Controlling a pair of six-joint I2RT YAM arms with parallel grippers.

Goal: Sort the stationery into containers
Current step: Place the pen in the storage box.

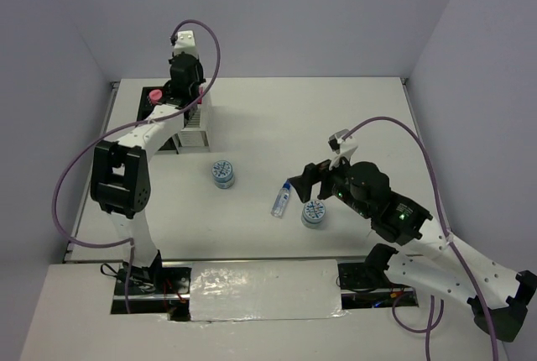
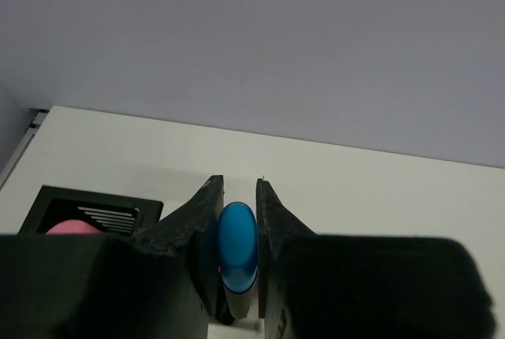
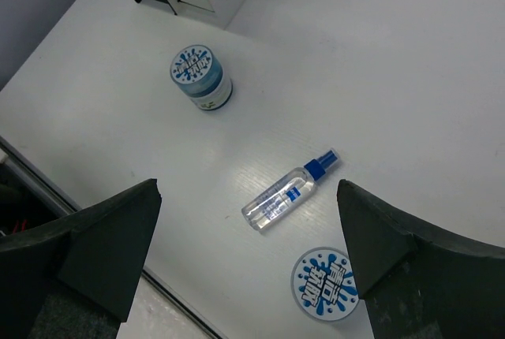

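Observation:
The black highlighter comes down in my left gripper toward the far end of the white slatted box next.
My left gripper (image 2: 239, 188) is shut on a black highlighter with a blue cap (image 2: 237, 246), held upright over the white slatted box (image 1: 195, 130). The joined black box (image 2: 95, 203) lies just to its left, with a pink cap (image 2: 69, 227) showing inside; the pink cap also shows from above (image 1: 154, 95). My right gripper (image 3: 248, 236) is open and empty, hovering above a clear tube with a blue cap (image 3: 286, 194) that lies on the table. One light-blue patterned tin (image 3: 325, 285) stands beside the tube, another (image 3: 201, 77) stands farther off. The orange-capped highlighter is not in view.
From above, the tube (image 1: 281, 200) lies between the two tins (image 1: 222, 174) (image 1: 314, 213) at mid-table. The boxes stand at the far left near the table's left edge. Purple cables loop off both arms. Grey walls close the table on three sides.

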